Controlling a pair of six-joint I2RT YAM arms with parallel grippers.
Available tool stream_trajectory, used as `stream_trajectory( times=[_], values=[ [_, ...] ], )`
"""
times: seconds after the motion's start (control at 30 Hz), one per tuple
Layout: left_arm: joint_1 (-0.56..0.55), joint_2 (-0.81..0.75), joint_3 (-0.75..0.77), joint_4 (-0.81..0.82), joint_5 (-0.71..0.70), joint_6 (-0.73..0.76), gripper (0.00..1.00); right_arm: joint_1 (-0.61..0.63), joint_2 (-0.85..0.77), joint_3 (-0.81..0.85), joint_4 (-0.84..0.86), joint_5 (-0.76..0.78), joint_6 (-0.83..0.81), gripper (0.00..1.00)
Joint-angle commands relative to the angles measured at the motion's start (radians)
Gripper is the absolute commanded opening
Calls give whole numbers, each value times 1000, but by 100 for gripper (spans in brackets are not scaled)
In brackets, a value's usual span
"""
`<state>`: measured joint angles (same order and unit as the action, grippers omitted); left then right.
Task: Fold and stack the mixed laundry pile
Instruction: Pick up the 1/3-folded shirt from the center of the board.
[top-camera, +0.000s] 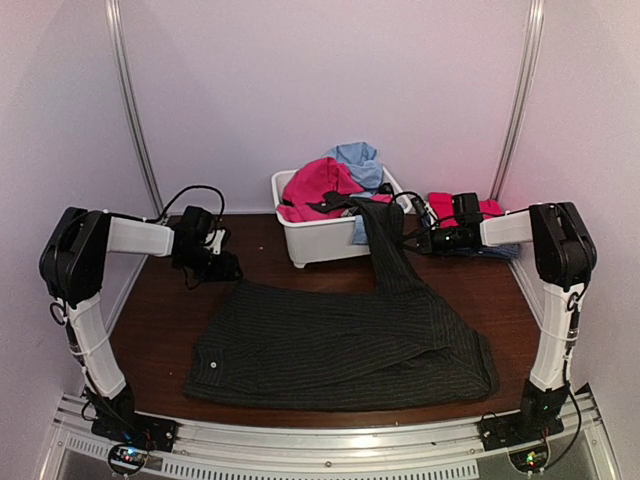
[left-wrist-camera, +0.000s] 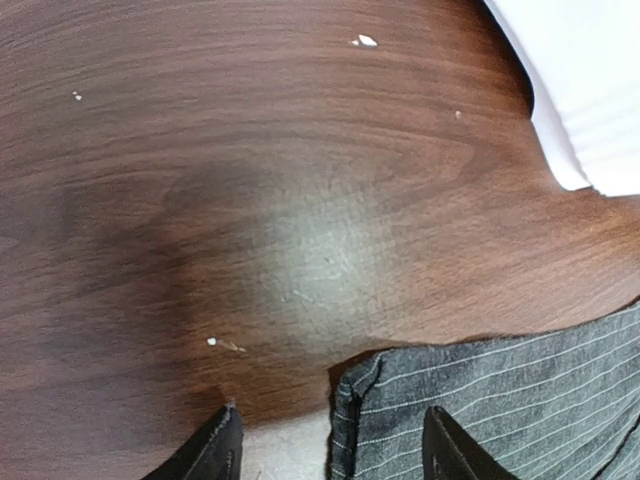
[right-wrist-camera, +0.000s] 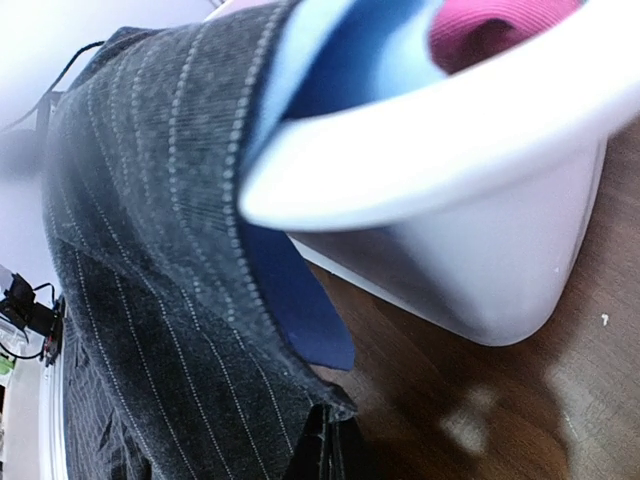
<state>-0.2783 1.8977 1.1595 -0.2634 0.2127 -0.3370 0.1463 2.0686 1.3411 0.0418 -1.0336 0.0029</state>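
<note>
I will next lower my left gripper onto the pinstriped garment's far corner, already between its spread fingers, and close there.
A black pinstriped garment (top-camera: 340, 345) lies spread across the table, with one leg drawn up to the tub's right rim. My right gripper (top-camera: 410, 241) is shut on that leg's edge; in the right wrist view its closed fingertips (right-wrist-camera: 342, 445) pinch the pinstriped cloth (right-wrist-camera: 150, 300). My left gripper (top-camera: 233, 269) is open just above the table at the garment's far left corner. In the left wrist view that corner (left-wrist-camera: 480, 400) lies between the spread fingers (left-wrist-camera: 222, 448). A pink-red garment (top-camera: 315, 188) and a light blue one (top-camera: 358, 162) fill the tub.
The white plastic tub (top-camera: 325, 243) stands at the back centre and also shows in the right wrist view (right-wrist-camera: 500, 230). A blue cloth (right-wrist-camera: 300, 310) hangs over its rim. A folded pink-red piece (top-camera: 440, 204) lies on blue checked cloth behind the right arm. Brown table (left-wrist-camera: 250, 150).
</note>
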Motion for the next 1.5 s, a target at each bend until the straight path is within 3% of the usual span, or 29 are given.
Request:
stream_trajectory(
  times=[0.0,0.27,0.47,0.6,0.7,1.03,1.17,1.37,1.47],
  values=[
    [1,12,32,6,22,69,63,7,-27,21,-9,-10,-3,0],
    [22,36,25,59,39,204,57,7,-179,-44,-15,155,50,0],
    [46,128,118,1,176,306,52,6,-281,-57,-34,267,62,0],
    [48,162,162,-22,237,341,49,6,-275,-31,-81,296,64,0],
    [48,170,185,-60,234,377,41,5,-268,-21,-85,315,73,0],
    [47,202,203,-172,187,420,36,6,-236,22,-120,336,75,0],
    [45,202,211,-159,222,421,28,6,-224,34,-115,356,88,0],
    [45,201,226,-142,240,408,0,5,-188,99,-131,382,106,0],
    [48,169,203,-96,218,375,0,7,-165,155,-153,398,106,0]
  ],
)
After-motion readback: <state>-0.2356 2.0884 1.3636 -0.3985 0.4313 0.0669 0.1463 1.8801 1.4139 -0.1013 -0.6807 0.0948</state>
